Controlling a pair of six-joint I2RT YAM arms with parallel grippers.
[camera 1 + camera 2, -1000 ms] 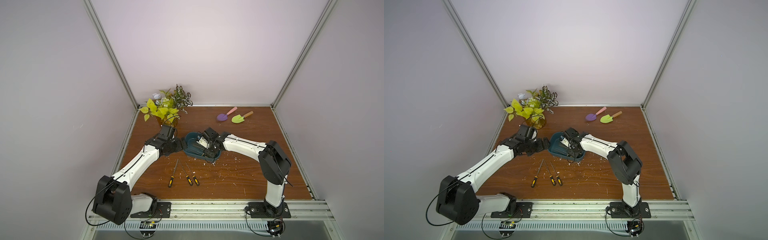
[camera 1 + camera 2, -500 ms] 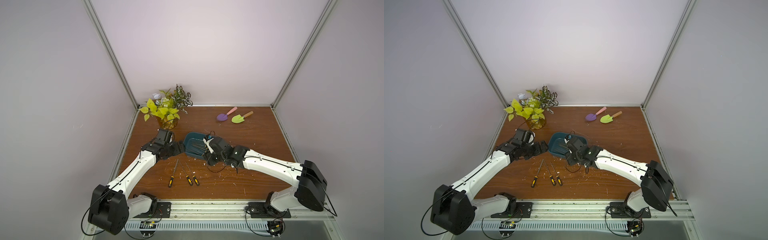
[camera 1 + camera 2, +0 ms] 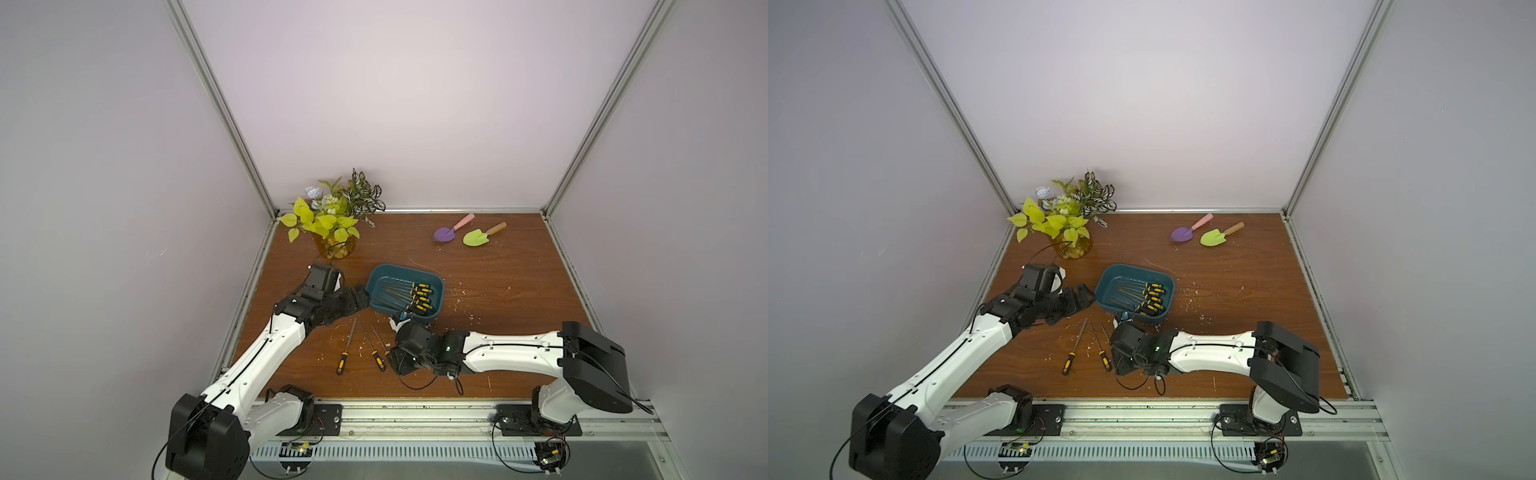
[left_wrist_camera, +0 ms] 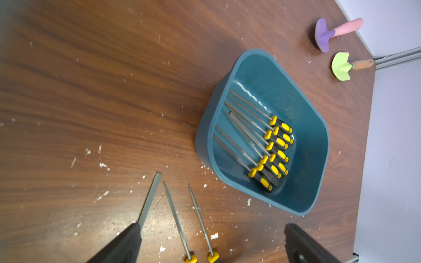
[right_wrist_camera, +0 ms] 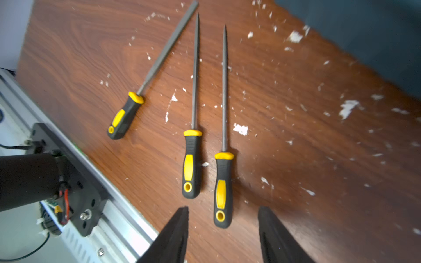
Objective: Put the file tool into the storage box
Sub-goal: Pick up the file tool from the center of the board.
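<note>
My right gripper comes down next, fingers open, astride the handle of the nearest thin file [image 5: 222, 192], since that handle lies below it, in line with the finger gap.
The dark teal storage box [image 3: 376, 275] [image 3: 1105, 277] stands mid-table with several yellow-and-black file tools [image 4: 268, 145] inside. Three more files lie on the wood in front of it: a flat one [image 5: 127, 113] [image 3: 347, 347], a thin one [image 5: 192, 159] [image 3: 372, 347], and a thin one [image 5: 223, 186] nearest the right arm. My right gripper [image 5: 223, 210] [image 3: 392, 359] hangs open over that last file's handle end, which lies between the fingers without touching them. My left gripper [image 4: 211, 225] [image 3: 359, 298] is open and empty, just off the box's left end.
A potted plant [image 3: 334, 245] stands at the back left. A purple trowel [image 3: 446, 232] and a green trowel [image 3: 478, 237] lie at the back right. White chips litter the wood around the box. The metal rail [image 3: 415, 409] runs along the front edge.
My right gripper has pulled out of the storage box and come toward the front, down over the three files. The left gripper has drawn back slightly from the box.
</note>
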